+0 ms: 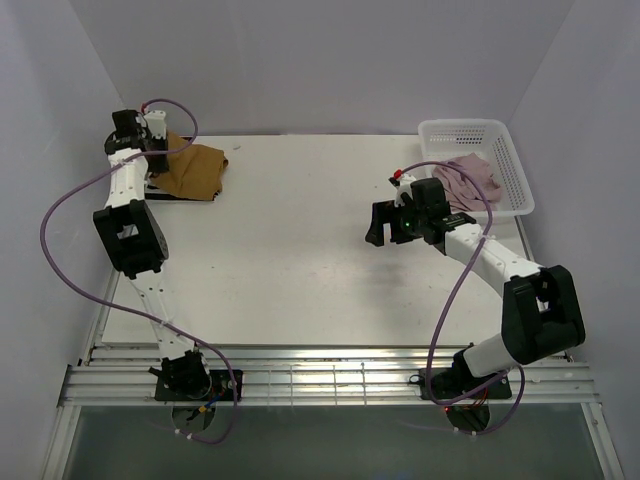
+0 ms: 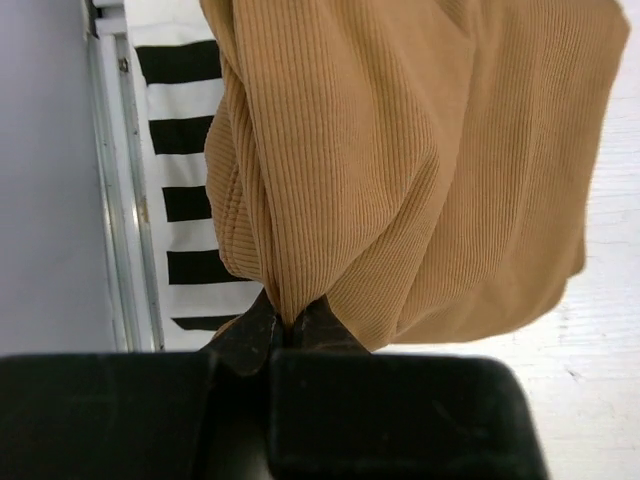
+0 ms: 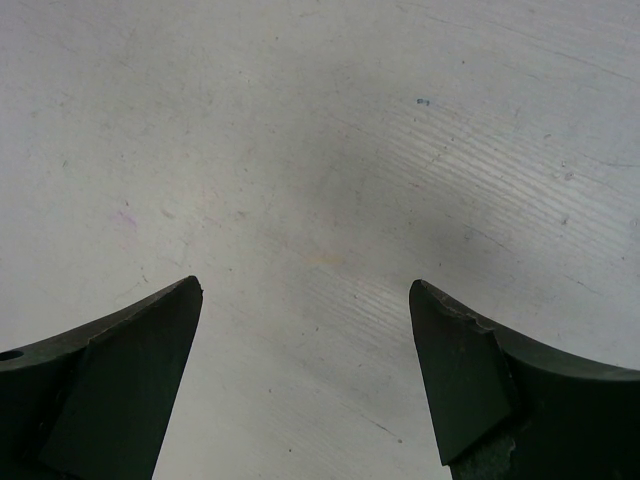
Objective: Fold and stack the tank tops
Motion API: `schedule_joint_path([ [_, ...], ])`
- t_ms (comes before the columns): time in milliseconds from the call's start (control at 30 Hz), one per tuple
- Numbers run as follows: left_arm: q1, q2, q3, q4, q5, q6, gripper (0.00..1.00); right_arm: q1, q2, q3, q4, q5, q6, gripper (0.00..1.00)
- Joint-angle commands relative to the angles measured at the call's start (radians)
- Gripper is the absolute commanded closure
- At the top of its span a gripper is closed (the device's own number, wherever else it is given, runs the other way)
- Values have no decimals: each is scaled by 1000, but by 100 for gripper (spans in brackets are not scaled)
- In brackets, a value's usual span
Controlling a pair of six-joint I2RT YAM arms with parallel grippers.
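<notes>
I need to lower the bunched tan-brown cloth onto the striped tank top [image 2: 207, 262] with my left gripper next, and then open that gripper.
The tan-brown tank top [image 1: 195, 170] lies folded at the table's far left; in the left wrist view it [image 2: 420, 170] hangs bunched from my jaws. My left gripper [image 1: 158, 150] [image 2: 287, 325] is shut on a pinch of its cloth. The black-and-white striped tank top [image 2: 185, 200] lies flat beneath the tan one; only a thin edge [image 1: 160, 192] shows from above. The pale pink tank top [image 1: 468, 180] lies crumpled in the basket. My right gripper [image 1: 385, 228] [image 3: 305, 300] is open and empty over bare table right of centre.
A white plastic mesh basket [image 1: 505, 150] stands at the far right corner. A metal rail [image 2: 125, 200] runs along the table's left edge by the striped top. Purple cables loop from both arms. Slotted rails [image 1: 330, 380] cross the near edge.
</notes>
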Motion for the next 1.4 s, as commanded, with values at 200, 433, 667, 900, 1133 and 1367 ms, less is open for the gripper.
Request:
schedule_joint_path([
  [200,24,84,122,17,34,-26,100,-5,57,52,-30,32,-8,10],
  [433,42,99,143,19,-95,-83,17,-4,47,56,-33,29,-9,10],
  [667,44,20,169,39,-298,-195,2,-5,-4,56,-34,32,-8,10],
  [900,41,-138,96,20,-16,-328,2,-5,-50,82,-40,56,9,10],
  [1133,33,-416,-217,52,220,-657,2,-100,-61,246,-132,197,63,10],
  [1367,-88,-874,-950,425,211,-838,2,-352,149,510,-236,190,60,10],
])
